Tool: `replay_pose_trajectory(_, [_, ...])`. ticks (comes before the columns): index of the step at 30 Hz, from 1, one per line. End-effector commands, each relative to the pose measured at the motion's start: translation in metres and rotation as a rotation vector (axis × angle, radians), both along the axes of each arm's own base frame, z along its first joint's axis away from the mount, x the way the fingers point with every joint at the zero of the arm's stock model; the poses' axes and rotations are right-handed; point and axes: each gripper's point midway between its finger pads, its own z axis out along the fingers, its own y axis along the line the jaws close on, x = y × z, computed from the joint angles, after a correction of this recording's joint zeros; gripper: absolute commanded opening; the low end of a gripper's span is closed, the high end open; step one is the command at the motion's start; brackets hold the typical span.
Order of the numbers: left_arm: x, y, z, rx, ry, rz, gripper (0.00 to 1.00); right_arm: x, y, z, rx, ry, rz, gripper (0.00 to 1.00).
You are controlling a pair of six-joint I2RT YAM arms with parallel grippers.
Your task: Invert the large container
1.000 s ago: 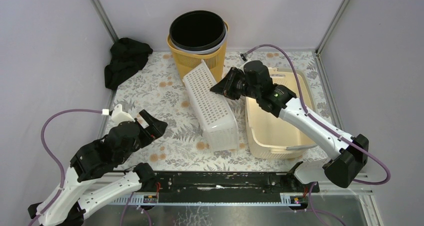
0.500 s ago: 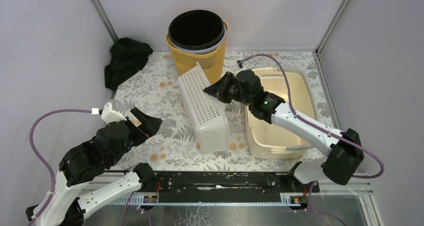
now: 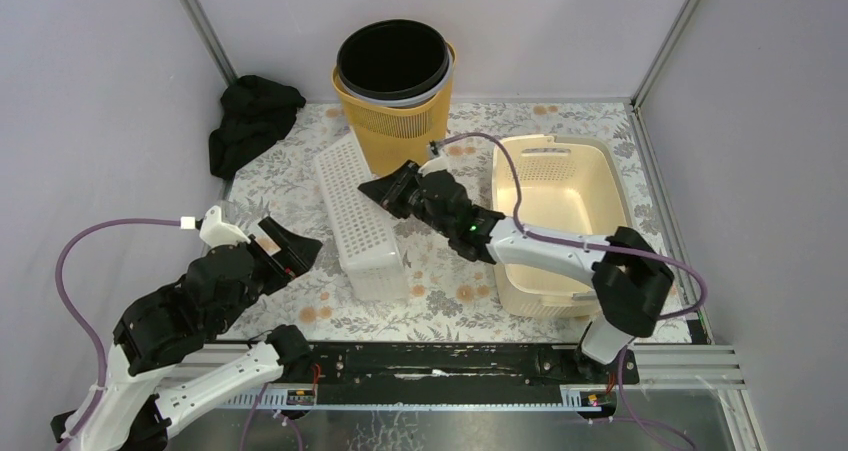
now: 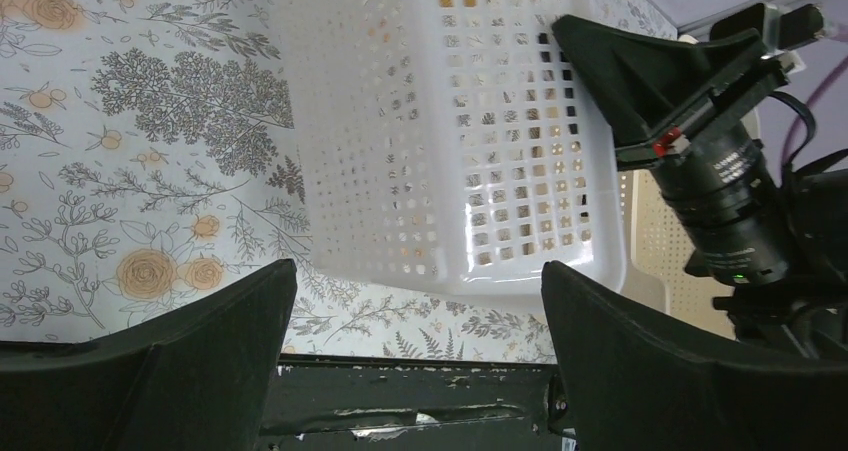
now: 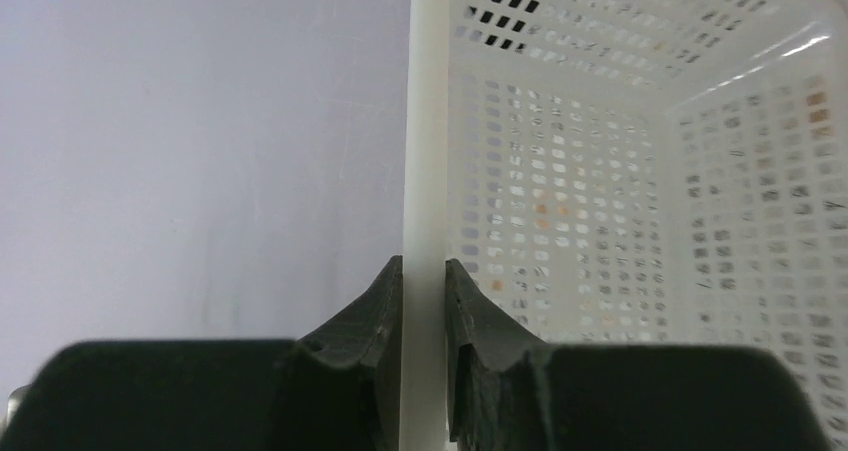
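I will next carry the container's rim with my right gripper to its left in the top view, where the tabletop is free, rolling the container's sideways opening downward, and release it.
The large white perforated container (image 3: 355, 221) is tipped on its side on the floral table, its opening facing right. My right gripper (image 3: 377, 192) is shut on its upper long rim (image 5: 424, 121), one finger on each side of the rim. The right wrist view looks into the container's inside (image 5: 620, 171). My left gripper (image 3: 297, 248) is open and empty, left of the container's near end and apart from it. The left wrist view shows the container's underside (image 4: 450, 151) and the right gripper (image 4: 610, 61) on its edge.
A cream tub (image 3: 612, 176) stands upright to the right of the container. A yellow basket (image 3: 395, 126) holding a black bucket (image 3: 393, 61) stands at the back. A black cloth (image 3: 250, 116) lies at the back left. The black rail (image 3: 440, 361) runs along the near edge.
My right gripper has moved left with the white container's rim, sliding the container away from the cream tub. The left gripper has shifted slightly and stays open.
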Motion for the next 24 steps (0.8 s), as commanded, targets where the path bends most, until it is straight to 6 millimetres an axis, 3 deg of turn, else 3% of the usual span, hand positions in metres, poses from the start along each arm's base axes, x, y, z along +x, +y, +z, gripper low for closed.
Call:
replay_pose_trajectory(1, [-0.004,0.006,0.007,0.005,-0.015,-0.006,1.00,0.004,0.032,0.054,0.215,-0.091,-0.045,0.00])
replay_pose_trajectory(9, [-0.005,0.007,0.017,0.016,-0.031,-0.022,1.00,0.006,0.077,0.060,0.276,-0.102,-0.018,0.00])
replay_pose_trajectory(18, [-0.003,0.007,0.017,0.030,-0.035,-0.018,1.00,0.006,0.085,0.061,0.353,-0.065,-0.002,0.00])
replay_pose_trajectory(24, [-0.003,0.007,0.019,0.026,-0.038,-0.022,1.00,0.006,0.094,0.071,0.392,-0.062,0.021,0.00])
